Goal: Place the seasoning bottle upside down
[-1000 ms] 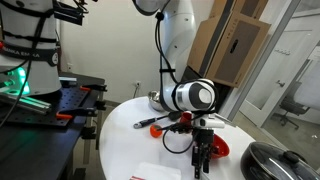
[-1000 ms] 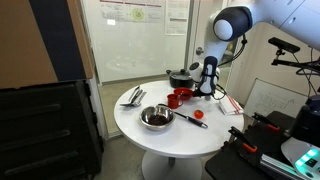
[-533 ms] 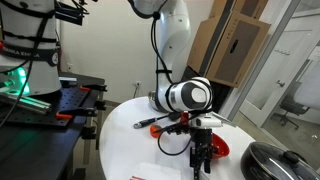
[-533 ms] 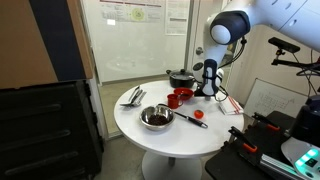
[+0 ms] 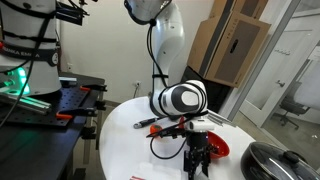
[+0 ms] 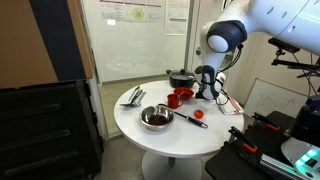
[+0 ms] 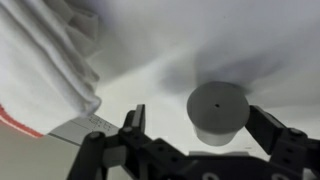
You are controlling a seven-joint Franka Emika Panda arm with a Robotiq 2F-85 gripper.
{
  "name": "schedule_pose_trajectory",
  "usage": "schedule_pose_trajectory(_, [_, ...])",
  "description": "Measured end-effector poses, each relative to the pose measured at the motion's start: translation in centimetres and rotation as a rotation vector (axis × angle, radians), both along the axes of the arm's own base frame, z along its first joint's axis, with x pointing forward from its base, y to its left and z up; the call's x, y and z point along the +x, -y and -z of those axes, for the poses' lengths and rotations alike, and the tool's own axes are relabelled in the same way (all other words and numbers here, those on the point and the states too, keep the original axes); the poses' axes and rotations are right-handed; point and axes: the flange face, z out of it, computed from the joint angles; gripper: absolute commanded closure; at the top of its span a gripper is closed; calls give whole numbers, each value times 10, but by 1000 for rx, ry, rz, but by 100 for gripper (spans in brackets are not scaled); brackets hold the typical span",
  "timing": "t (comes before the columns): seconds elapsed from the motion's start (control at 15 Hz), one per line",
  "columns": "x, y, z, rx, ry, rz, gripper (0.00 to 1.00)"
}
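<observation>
My gripper should next stay low over the table and close its two black fingers around the seasoning bottle's sides, since the bottle already stands between them.
The seasoning bottle (image 7: 218,110) is a small pale grey-white cylinder that stands on the white table. In the wrist view I see its flat round top with a small hole. My gripper (image 7: 200,128) is open and low over the table, with the bottle between its two black fingers, nearer the right one; neither finger visibly touches it. In both exterior views the gripper (image 5: 198,162) (image 6: 206,92) points down at a slant at the table beside the red bowl (image 5: 216,147), and the bottle is hidden behind the fingers.
A white cloth (image 7: 45,70) lies just left of the fingers. On the round white table (image 6: 150,135) are the red bowl (image 6: 184,96), a metal bowl (image 6: 156,118), a black-handled utensil (image 6: 192,117) and a dark pan (image 6: 182,76). A black pot (image 5: 276,160) stands nearby.
The arm has moved a little across the table and the gripper has moved lower. The objects on the table have not moved.
</observation>
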Motion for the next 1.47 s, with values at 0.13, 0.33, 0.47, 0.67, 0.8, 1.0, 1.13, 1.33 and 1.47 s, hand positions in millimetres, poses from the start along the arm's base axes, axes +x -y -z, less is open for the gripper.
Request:
schedule_pose_trajectory(0.13, [-2,0,4,-3,10,8,27])
schedule_pose_trajectory(0.33, [-3,-3,8,-2,24,17,44])
schedule_pose_trajectory(0.47, [-2,-6,9,-1,40,21,61])
schedule_pose_trajectory(0.67, [-1,-9,7,-1,57,31,76])
schedule_pose_trajectory(0.8, [-1,-9,7,2,66,38,76])
schedule_pose_trajectory(1.0, [-1,-9,6,4,73,32,76])
schedule_pose_trajectory(1.13, [-3,-11,5,25,39,2,76])
schedule_pose_trajectory(1.33, [-1,-17,-15,118,-12,-61,76])
schedule_pose_trajectory(1.47, [1,-16,-37,190,-35,-93,76])
